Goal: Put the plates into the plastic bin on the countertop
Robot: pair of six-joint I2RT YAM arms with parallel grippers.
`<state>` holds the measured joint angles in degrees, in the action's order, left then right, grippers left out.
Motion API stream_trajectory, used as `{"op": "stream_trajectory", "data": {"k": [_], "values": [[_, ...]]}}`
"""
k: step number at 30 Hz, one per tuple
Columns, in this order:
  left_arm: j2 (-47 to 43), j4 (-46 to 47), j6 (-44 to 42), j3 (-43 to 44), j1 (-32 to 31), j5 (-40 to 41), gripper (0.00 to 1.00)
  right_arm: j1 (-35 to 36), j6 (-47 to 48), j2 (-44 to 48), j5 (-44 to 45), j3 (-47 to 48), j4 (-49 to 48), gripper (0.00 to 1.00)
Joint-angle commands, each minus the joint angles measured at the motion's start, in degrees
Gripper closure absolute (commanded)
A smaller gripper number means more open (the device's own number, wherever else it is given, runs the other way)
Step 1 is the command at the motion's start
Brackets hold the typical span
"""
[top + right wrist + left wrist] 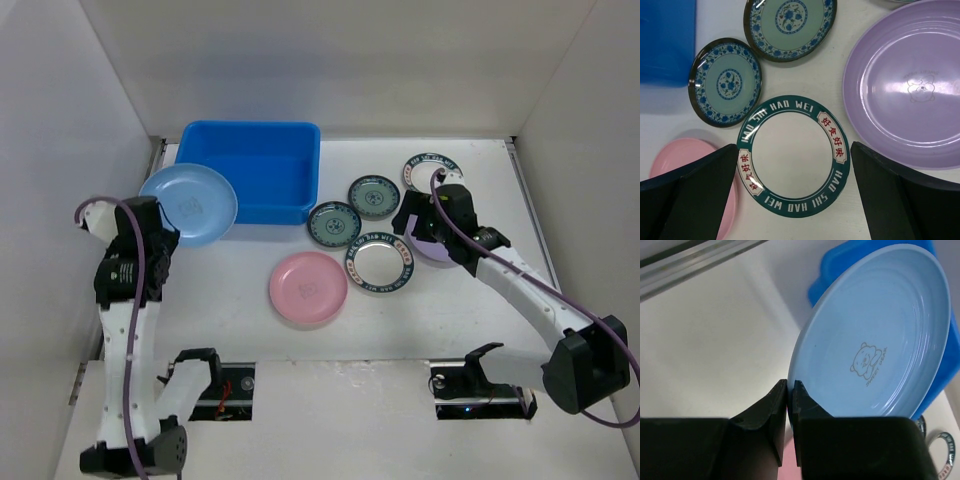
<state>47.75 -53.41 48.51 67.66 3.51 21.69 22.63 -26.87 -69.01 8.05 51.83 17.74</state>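
I will move my left gripper outward and to the right in the top view next, then down into the blue bin (251, 166), as the light blue plate hangs partly outside it.
My left gripper (789, 388) is shut on the near rim of a light blue plate (875, 340), which hangs tilted just left of the blue plastic bin (250, 170). In the top view that plate (195, 203) overlaps the bin's left corner, with the left gripper (152, 212) at its edge. My right gripper (794, 150) is open above a white-centred plate with a dark green lettered rim (792, 157). The lavender plate (910, 85) lies to its right. Two teal patterned plates (726, 82) (790, 20) and a pink plate (308, 287) rest on the white countertop (230, 300).
A second white-centred plate (432, 170) lies at the back right, behind the right arm. White walls close in the countertop on the left, back and right. The bin (665, 40) holds nothing that I can see.
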Motion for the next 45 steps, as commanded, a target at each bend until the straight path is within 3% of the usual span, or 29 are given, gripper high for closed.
{"op": "stream_trajectory", "data": {"k": [1, 8, 16, 28, 34, 38, 41, 43, 45], "values": [[10.22, 13.99, -2.72, 3.43, -1.44, -0.85, 1.0, 0.61, -0.9, 0.19, -1.63, 1.78, -3.06, 0.0], [33.61, 31.59, -7.55, 14.41, -3.02, -7.36, 1.0, 2.01, -1.69, 2.57, -3.31, -0.06, -1.92, 0.0], [53.57, 38.81, -10.1, 26.29, -2.76, -12.11, 0.99, 9.13, 0.33, 2.04, -4.71, 0.11, 0.63, 0.0], [67.73, 41.36, -12.21, 28.58, -2.58, -13.78, 0.98, 20.56, 0.69, -6.83, -9.28, 2.57, 4.68, 0.0], [69.67, 42.16, -14.32, 27.97, -2.85, -13.7, 0.91, 22.67, -0.46, -10.26, -10.95, 2.57, 4.24, 0.04], [69.24, 42.42, -15.55, 27.35, -2.94, -13.08, 0.77, 23.55, -0.72, -12.63, -11.04, 2.05, 3.45, 0.1], [67.75, 43.21, -16.08, 26.39, -2.94, -12.82, 0.62, 24.08, -1.34, -14.13, -11.39, 1.08, 1.96, 0.15], [66.43, 43.65, -16.43, 25.69, -3.02, -12.47, 0.44, 24.43, -2.04, -14.92, -12.09, 0.29, 0.46, 0.18], [64.94, 43.57, -16.78, 25.51, -3.11, -12.12, 0.37, 24.61, -2.74, -15.53, -12.88, -0.33, -0.86, 0.2]]}}
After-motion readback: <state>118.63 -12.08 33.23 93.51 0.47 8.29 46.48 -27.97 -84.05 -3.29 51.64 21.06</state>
